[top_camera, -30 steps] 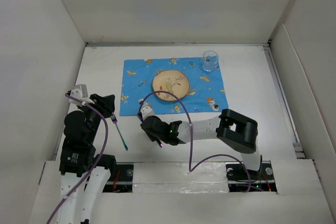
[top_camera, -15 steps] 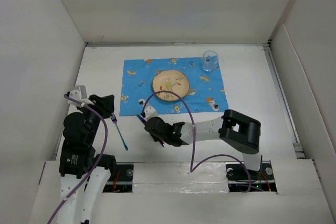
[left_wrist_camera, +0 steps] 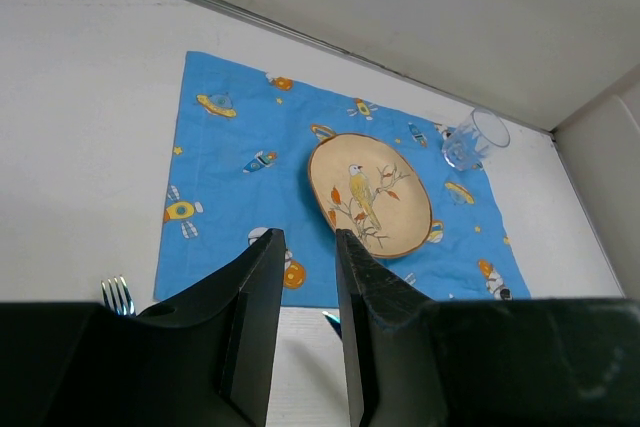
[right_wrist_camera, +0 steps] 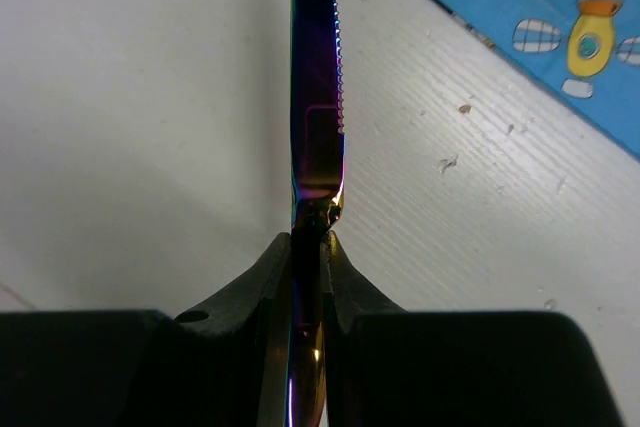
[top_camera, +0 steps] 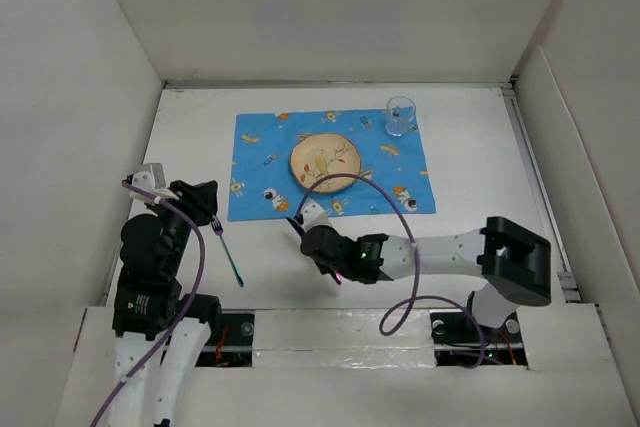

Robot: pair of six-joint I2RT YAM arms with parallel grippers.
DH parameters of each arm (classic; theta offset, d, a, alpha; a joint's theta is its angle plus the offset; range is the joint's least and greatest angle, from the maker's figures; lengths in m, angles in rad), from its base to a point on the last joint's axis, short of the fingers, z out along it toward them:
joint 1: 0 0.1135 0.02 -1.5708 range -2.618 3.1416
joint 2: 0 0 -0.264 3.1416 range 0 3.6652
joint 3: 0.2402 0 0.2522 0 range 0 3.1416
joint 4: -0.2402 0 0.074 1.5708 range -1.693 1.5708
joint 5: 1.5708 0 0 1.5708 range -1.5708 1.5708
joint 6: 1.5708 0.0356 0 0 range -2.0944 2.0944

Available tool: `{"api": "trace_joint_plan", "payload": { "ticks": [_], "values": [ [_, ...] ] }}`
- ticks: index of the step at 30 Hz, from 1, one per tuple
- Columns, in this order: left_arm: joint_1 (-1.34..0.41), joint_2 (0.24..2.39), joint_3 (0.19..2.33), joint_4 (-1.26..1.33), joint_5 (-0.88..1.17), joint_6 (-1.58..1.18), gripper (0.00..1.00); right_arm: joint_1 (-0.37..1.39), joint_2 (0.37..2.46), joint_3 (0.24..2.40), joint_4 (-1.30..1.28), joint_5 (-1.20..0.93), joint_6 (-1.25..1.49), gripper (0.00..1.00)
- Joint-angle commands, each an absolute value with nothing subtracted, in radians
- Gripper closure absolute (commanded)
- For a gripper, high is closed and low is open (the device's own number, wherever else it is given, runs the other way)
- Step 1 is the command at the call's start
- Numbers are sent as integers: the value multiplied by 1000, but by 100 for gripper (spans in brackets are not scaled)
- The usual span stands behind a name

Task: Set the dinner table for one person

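Note:
The cloth on the plate's glass side is bare, so I need to move my right gripper outward and to the right in the top view and release the knife (right_wrist_camera: 316,97) there.
On the white dinner table (top_camera: 480,177) lies a blue cartoon-print cloth (top_camera: 390,172) with a tan bird-pattern plate (top_camera: 325,159) and a clear glass (top_camera: 400,115) at its far right corner. My right gripper (top_camera: 322,244) is shut on an iridescent knife (right_wrist_camera: 316,97), held flat just above the table near the cloth's front edge; its tip shows in the left wrist view (left_wrist_camera: 332,319). An iridescent fork (top_camera: 226,252) lies on the table left of the cloth. My left gripper (left_wrist_camera: 300,247) is open and empty, hovering above the fork's head (left_wrist_camera: 117,294).
Upright white panels (top_camera: 90,97) border the table on the left, back and right. The cloth's front edge lies just right of the knife blade. A purple cable (top_camera: 360,197) loops over the right arm.
My right arm has moved to the right along the cloth's front edge, carrying the knife. The left arm and the fork have not moved.

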State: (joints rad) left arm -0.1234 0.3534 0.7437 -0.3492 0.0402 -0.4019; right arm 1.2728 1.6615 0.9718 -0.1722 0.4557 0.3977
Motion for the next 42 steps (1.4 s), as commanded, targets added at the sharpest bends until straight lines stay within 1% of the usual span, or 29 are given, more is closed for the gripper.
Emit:
{"api": "trace_joint_plan", "payload": {
  "ticks": [1, 5, 6, 7, 10, 11, 12, 13, 15, 16, 20, 25, 30, 42],
  "values": [
    [-127, 351, 752, -319, 37, -405, 76, 1244, 1527, 999, -161, 445, 411, 100],
    [-127, 348, 752, -319, 35, -405, 76, 1158, 1459, 1008, -161, 436, 393, 100],
    [-127, 356, 752, -318, 40, -403, 76, 1066, 1448, 1023, -161, 422, 376, 100],
    [-127, 356, 752, -319, 40, -403, 76, 1065, 1448, 1023, -161, 422, 376, 100],
    [-127, 348, 750, -314, 45, -402, 76, 927, 1463, 1072, -176, 434, 361, 100],
    [-127, 351, 750, -316, 43, -402, 76, 890, 1480, 1083, -172, 451, 364, 100],
    [-127, 356, 750, -316, 44, -403, 76, 850, 1494, 1095, -175, 439, 364, 100],
    [-127, 356, 752, -316, 46, -402, 76, 774, 1514, 1123, -181, 422, 364, 100],
    [-127, 345, 749, -313, 48, -400, 76, 709, 1570, 1140, -161, 411, 365, 100],
    [-127, 345, 747, -316, 48, -402, 76, 649, 1594, 1163, -164, 396, 370, 100],
    [-127, 348, 747, -314, 51, -400, 76, 551, 1695, 1222, -158, 339, 364, 100],
    [-127, 348, 749, -316, 48, -402, 75, 506, 1814, 1301, -187, 321, 327, 100],
    [-127, 351, 747, -316, 46, -402, 75, 468, 1864, 1318, -178, 295, 305, 100],
    [-127, 361, 747, -314, 41, -405, 75, 440, 1956, 1359, -190, 265, 264, 100]
  ]
}}
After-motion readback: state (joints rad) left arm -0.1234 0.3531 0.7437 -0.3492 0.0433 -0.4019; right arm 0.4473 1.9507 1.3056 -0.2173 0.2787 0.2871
